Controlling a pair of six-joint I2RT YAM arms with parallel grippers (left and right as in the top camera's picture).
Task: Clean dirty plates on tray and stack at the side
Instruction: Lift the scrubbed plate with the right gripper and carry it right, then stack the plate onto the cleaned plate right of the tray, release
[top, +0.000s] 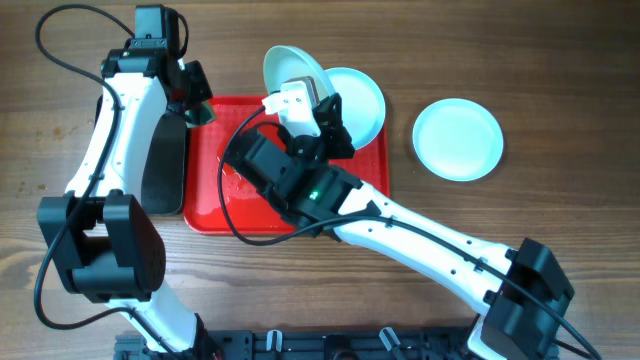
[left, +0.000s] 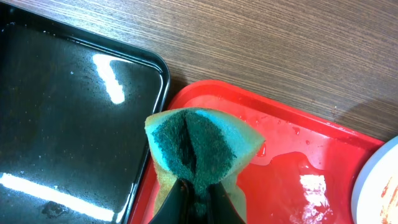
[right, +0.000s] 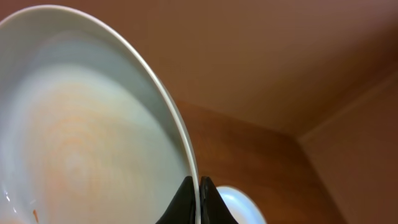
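Next, my right gripper swings to the right in the overhead view, tilts down and releases the rim atop the third plate, since that lies off the tray.
My right gripper is shut on the rim of a plate and holds it tilted on edge above the far side of the red tray. In the right wrist view this plate shows faint orange streaks, with the jaws pinching its rim. A second plate lies over the tray's far right corner, and its edge shows in the left wrist view. A third, clean-looking plate lies on the table at the right. My left gripper is shut on a green sponge over the tray's far left corner.
A narrow black tray, wet and shiny in the left wrist view, lies against the red tray's left side. My right arm stretches across the red tray from the lower right. The red tray's floor is wet.
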